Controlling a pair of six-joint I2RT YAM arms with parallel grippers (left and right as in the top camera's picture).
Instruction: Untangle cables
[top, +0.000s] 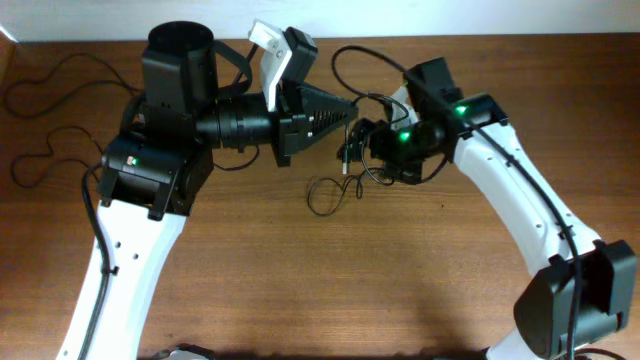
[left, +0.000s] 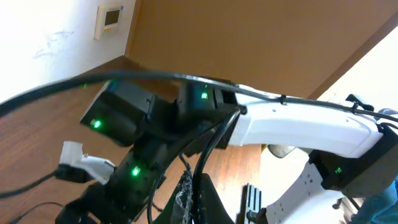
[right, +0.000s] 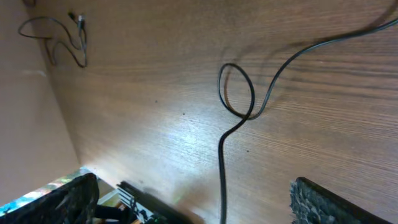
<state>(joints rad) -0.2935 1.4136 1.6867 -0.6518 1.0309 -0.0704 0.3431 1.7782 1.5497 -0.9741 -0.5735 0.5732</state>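
Note:
The robot's right gripper should next close both spread fingers onto the black cable's straight part leading from the small loop (right: 222, 186), as that part of the cable runs between them.
One thin black cable (top: 322, 196) lies looped on the wooden table between the arms, and its upper stretch (top: 345, 62) arcs toward the back. My left gripper (top: 349, 108) points right and is shut; in its wrist view a cable (left: 214, 138) runs up from between the closed fingers (left: 185, 194), clamped by my left gripper (left: 198, 202). My right gripper (top: 365, 150) faces it, jaws wide. In the right wrist view a cable (right: 236, 93) forms a small loop and passes between the spread fingers (right: 320, 202) of my right gripper (right: 196, 200) without touching them.
Another thin wavy cable (top: 42, 160) lies at the table's far left; in the right wrist view it (right: 59, 40) shows in the top left corner, with a small plug (right: 78, 18). A white wall (left: 43, 50) stands behind the table.

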